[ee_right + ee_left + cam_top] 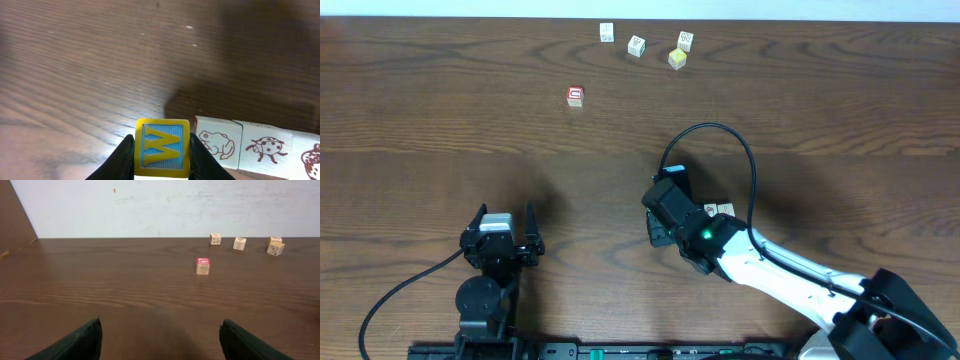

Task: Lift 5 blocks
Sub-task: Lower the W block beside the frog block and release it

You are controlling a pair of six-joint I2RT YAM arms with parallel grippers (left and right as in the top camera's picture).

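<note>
The frog block's loose end (198,131) still lacks a neighbor, so my right gripper should next move down close beside it and let go of the yellow block on the tabletop.
My right gripper (162,152) is shut on a yellow block with a blue W face (162,148). Just right of it a row of cream blocks lies on the table: a frog block (216,143), a ladybug block (264,148) and one cut off by the frame edge (307,156). From overhead the right gripper (665,215) hides the held block, and only the row (720,210) shows beside it. Several more blocks sit at the far edge (607,32) (636,46) (685,40), one of them yellow (677,58). My left gripper (505,212) (160,327) stands open with nothing in it.
A red-faced cube (575,96) (203,265) stands alone on the brown wooden table (440,110), nearer than the far blocks. The right arm's black cable (752,170) loops above the wrist. A white wall (160,205) rises behind the table's far edge.
</note>
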